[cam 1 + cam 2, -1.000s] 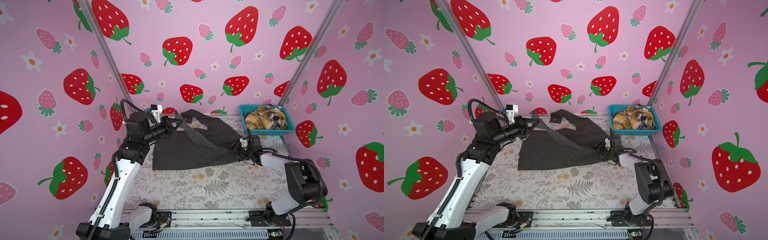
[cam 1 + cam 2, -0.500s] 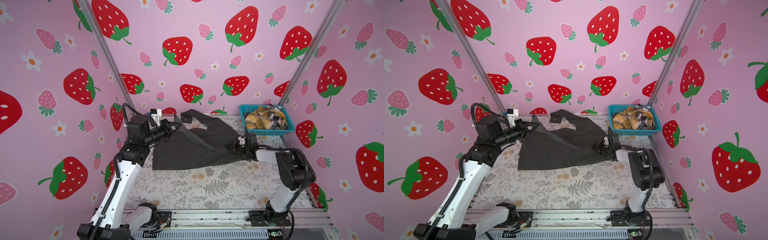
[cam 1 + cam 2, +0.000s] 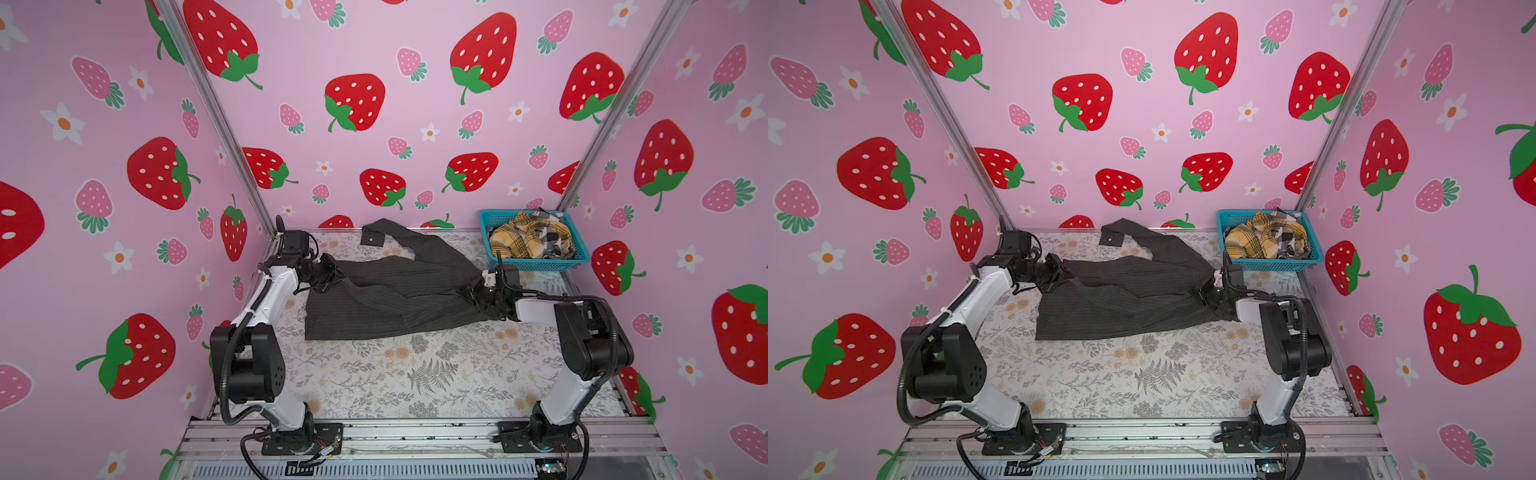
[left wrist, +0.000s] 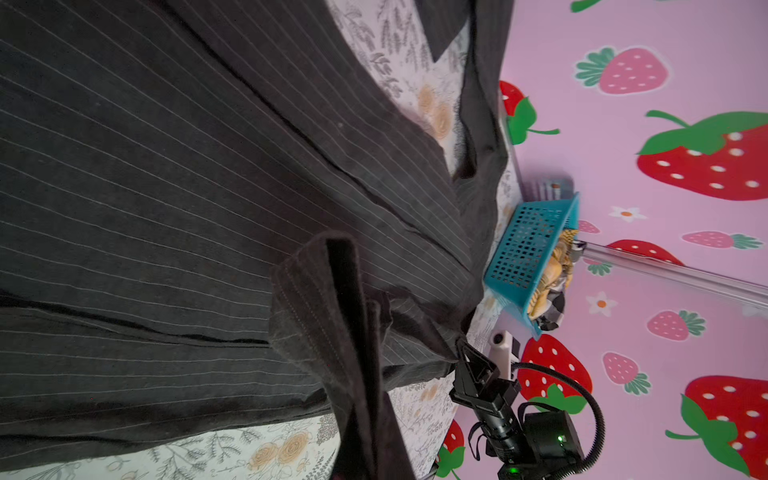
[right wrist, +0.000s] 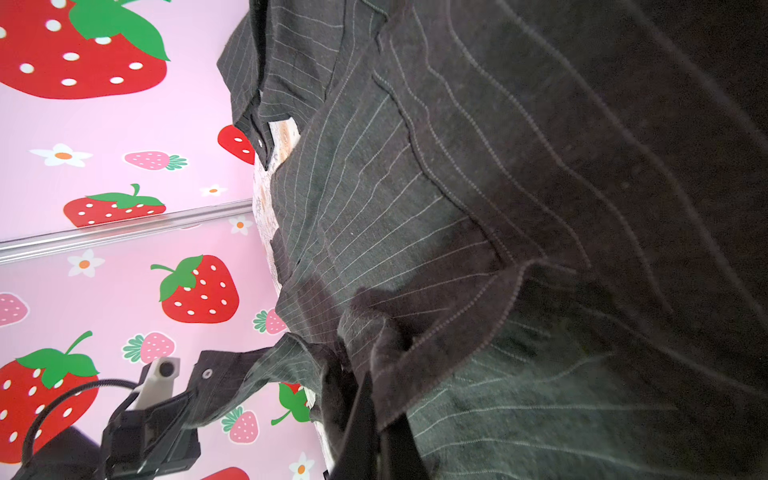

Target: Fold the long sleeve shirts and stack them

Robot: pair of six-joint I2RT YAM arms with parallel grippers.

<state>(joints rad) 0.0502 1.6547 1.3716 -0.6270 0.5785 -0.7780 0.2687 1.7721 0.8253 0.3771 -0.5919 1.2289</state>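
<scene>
Next, my left gripper should draw back and down to release the raised edge over the shirt's near half, which lies below it and closer to my base.
One of the long sleeve shirts, dark charcoal with thin pale pinstripes [image 3: 395, 299] [image 3: 1125, 303], lies spread across the back half of the table, with one sleeve and cuff [image 3: 374, 235] trailing to the back wall. My left gripper [image 3: 332, 276] [image 3: 1065, 276] is shut on the cuff of the shirt's other sleeve; in the left wrist view a fold of cloth [image 4: 332, 311] covers the jaws. My right gripper [image 3: 478, 293] [image 3: 1204, 295] is shut on the shirt's right edge, and in the right wrist view a hem [image 5: 436, 353] is pinched between its dark fingers [image 5: 361, 432]. Mustard plaid and black-white check shirts [image 3: 528, 241] sit crumpled in the basket.
A teal mesh basket [image 3: 536, 264] [image 3: 1271, 264] stands in the back right corner, just behind my right gripper. Pink strawberry walls close in the left, back and right. The floral table cover [image 3: 415, 374] shows bare in front of the shirt.
My right gripper has shut on the shirt's right edge. The left gripper has come down and forward with the cloth it holds, so the lifted band of cloth now lies lower.
</scene>
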